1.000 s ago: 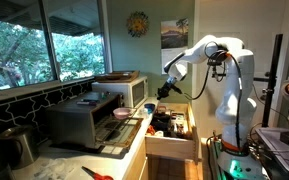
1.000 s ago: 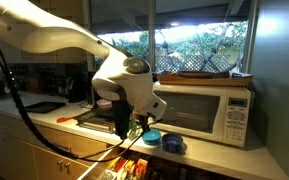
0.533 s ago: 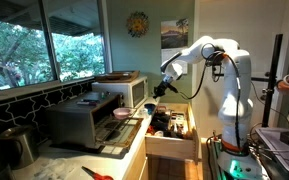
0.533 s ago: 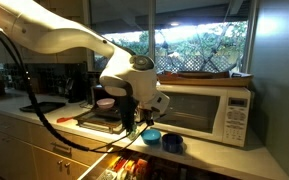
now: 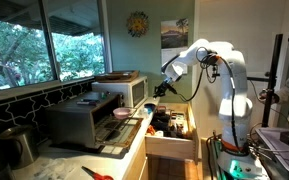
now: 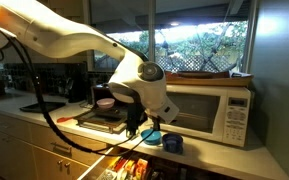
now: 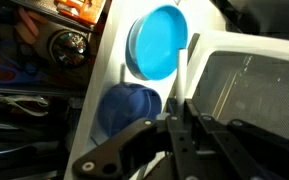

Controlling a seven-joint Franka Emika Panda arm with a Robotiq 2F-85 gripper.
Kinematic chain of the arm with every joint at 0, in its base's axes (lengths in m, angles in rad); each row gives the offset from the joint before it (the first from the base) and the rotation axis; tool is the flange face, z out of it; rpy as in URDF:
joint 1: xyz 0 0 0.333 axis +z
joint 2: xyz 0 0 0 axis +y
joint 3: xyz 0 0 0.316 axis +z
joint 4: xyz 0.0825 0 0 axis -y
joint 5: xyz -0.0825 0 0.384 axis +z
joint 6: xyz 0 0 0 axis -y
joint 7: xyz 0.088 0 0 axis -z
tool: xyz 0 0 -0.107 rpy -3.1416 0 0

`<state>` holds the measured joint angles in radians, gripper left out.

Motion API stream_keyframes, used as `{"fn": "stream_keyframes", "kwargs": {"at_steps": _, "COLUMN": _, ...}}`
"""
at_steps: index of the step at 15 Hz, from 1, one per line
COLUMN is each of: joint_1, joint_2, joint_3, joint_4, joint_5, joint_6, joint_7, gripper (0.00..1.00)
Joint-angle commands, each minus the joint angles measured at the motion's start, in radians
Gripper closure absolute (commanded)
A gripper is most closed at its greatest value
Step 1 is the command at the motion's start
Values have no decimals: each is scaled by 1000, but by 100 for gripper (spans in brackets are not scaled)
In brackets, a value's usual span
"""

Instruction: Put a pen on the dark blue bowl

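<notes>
The pen (image 7: 183, 72) still hangs beside the dark blue bowl's rim, so my gripper will move down and to the left in the wrist view, over the bowl, to release it.
In the wrist view my gripper (image 7: 180, 128) is shut on a thin white pen (image 7: 183, 72) that sticks out past the fingertips. The dark blue bowl (image 7: 130, 108) sits on the white counter just left of the gripper. A light blue bowl (image 7: 162, 40) lies beyond it, and the pen's far end reaches its rim. In an exterior view the gripper (image 6: 144, 124) hangs just above and left of the dark blue bowl (image 6: 173, 144) and the light blue bowl (image 6: 154, 136). In an exterior view the gripper (image 5: 161, 90) is over the counter's end by the microwave; the blue bowls can be seen on the counter below it there.
A white microwave (image 6: 210, 106) stands right behind the bowls and fills the right of the wrist view (image 7: 254, 90). A toaster oven (image 5: 84, 118) is on the counter. Below the counter an open drawer (image 5: 172, 128) holds several cluttered items.
The arm has moved along the counter toward the microwave, bringing the gripper with the pen closer to the two bowls.
</notes>
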<state>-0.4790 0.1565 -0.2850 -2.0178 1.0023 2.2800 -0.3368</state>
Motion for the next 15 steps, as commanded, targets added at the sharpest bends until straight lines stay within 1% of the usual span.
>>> {"fn": "stream_keyframes", "kwargs": {"at_steps": 1, "joint_1": 10, "joint_2": 146, "joint_3": -23, "joint_4": 117, "joint_5": 99, "joint_6": 16, "joint_7": 122, "gripper": 97}}
{"fn": "stream_keyframes", "kwargs": {"at_steps": 4, "joint_1": 10, "joint_2": 227, "joint_3": -15, "joint_4": 183, "joint_5": 141, "joint_6": 43, "joint_7": 203, "gripper": 97}}
{"fn": "stream_keyframes", "kwargs": {"at_steps": 9, "joint_1": 14, "joint_2": 311, "joint_3": -8, "joint_4": 255, "joint_5": 124, "joint_6": 87, "joint_7": 300, "gripper": 97}}
{"fn": "stream_keyframes", "kwargs": {"at_steps": 15, "joint_1": 32, "joint_2": 337, "joint_3": 4, "joint_4": 268, "joint_5": 101, "joint_6": 122, "joint_7": 324, "gripper": 97}}
